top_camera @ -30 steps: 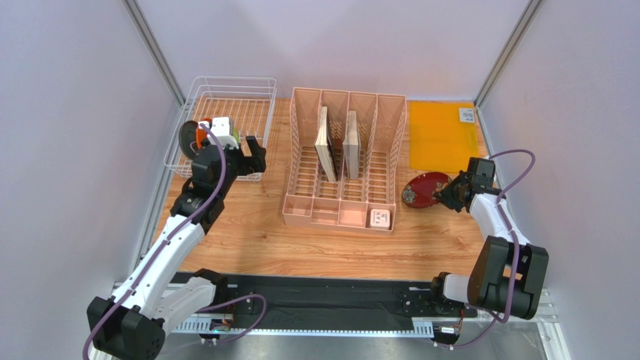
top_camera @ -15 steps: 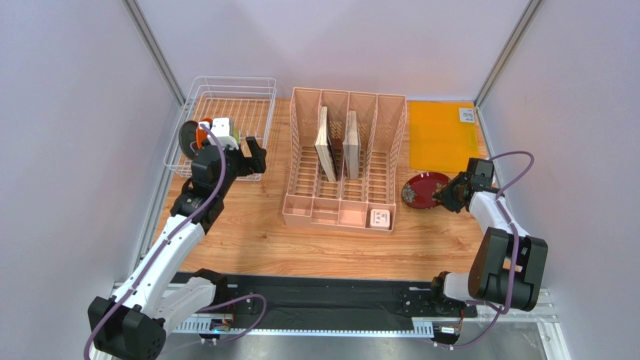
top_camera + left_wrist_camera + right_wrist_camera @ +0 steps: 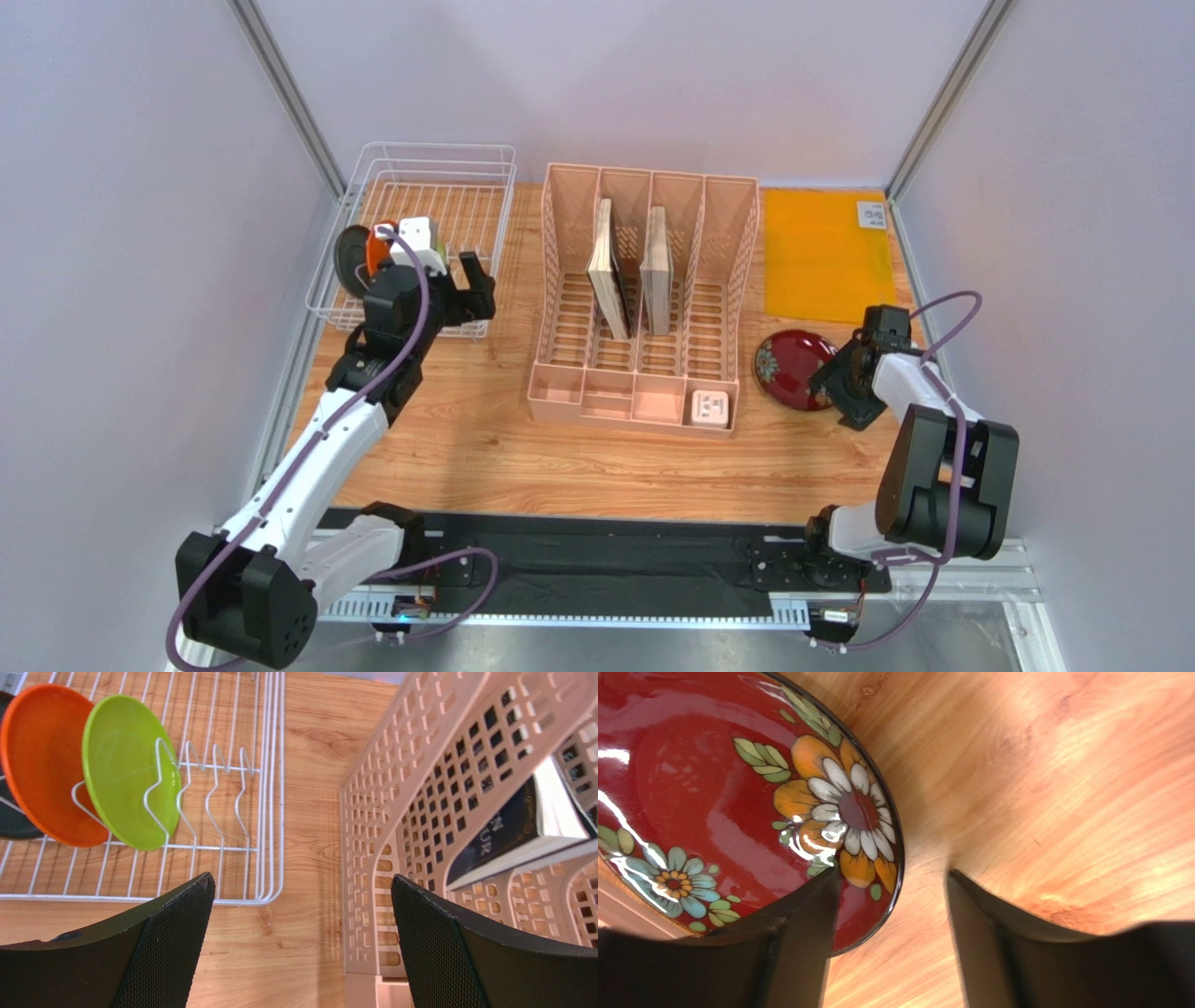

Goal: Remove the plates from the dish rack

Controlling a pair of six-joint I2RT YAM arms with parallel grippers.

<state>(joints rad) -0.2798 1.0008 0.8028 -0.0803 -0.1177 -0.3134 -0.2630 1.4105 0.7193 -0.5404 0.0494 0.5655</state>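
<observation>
My left gripper goes to the left in the top view and down onto the lime green plate's near rim (image 3: 105, 816) next, since empty slots beside it leave room.
The dark red floral plate (image 3: 790, 368) (image 3: 703, 791) lies on the wooden table right of the pink organiser. My right gripper (image 3: 846, 381) (image 3: 892, 871) is open at its near rim, one finger over the plate's edge and the other over bare wood, with a gap on both sides. The white wire dish rack (image 3: 421, 161) (image 3: 270, 812) holds a lime green plate (image 3: 123, 770), an orange plate (image 3: 38, 770) and a dark plate (image 3: 10, 819), all upright in its left end. My left gripper (image 3: 428, 305) (image 3: 302, 878) hangs wide open and empty near the rack's front right corner.
The pink slotted organiser (image 3: 645, 392) (image 3: 435, 777) stands mid-table with two books (image 3: 519, 833) in its slots. An orange mat (image 3: 828, 252) lies at the back right. Grey walls close in both sides.
My right gripper has opened and let go of the dark red plate, which now lies flat on the table; the arm dropped lower and nearer. The left arm has barely moved.
</observation>
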